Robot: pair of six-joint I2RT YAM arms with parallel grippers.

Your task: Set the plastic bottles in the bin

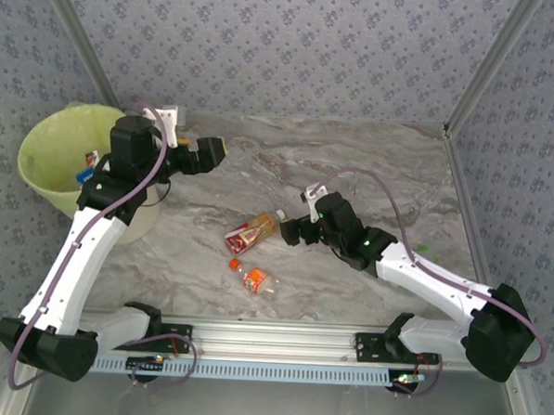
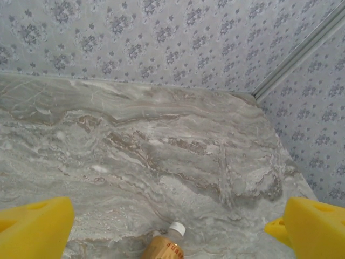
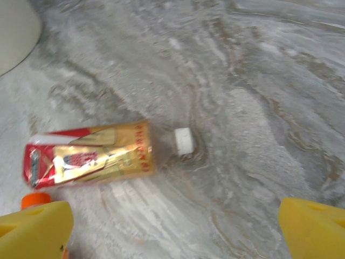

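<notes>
The smaller bottle lies slanted below my right gripper, nearer the bar. My right gripper needs to move back and down next and turn so that it straddles the smaller bottle's orange label [image 1: 255, 280].
A clear plastic bottle with a gold and red label [image 1: 254, 230] [image 3: 91, 156] lies on its side mid-table, its white cap [image 3: 184, 141] pointing right. A smaller bottle with an orange cap [image 1: 255, 278] lies just in front of it. The bin [image 1: 40, 149], lined in lime green, stands at the far left with bottles [image 1: 89, 167] inside. My right gripper [image 1: 294, 229] hovers open just right of the gold bottle, with yellow fingers [image 3: 32, 229] wide apart. My left gripper [image 1: 210, 155] is open beside the bin, its fingers [image 2: 35, 226] empty, and the gold bottle's cap [image 2: 177, 229] shows below.
Patterned walls and metal corner posts [image 1: 479, 79] close off the marble table [image 1: 372, 166] at the back and sides. An aluminium rail [image 1: 270, 342] runs along the near edge between the arm bases. The bin's white wall [image 3: 16, 27] shows in the right wrist view.
</notes>
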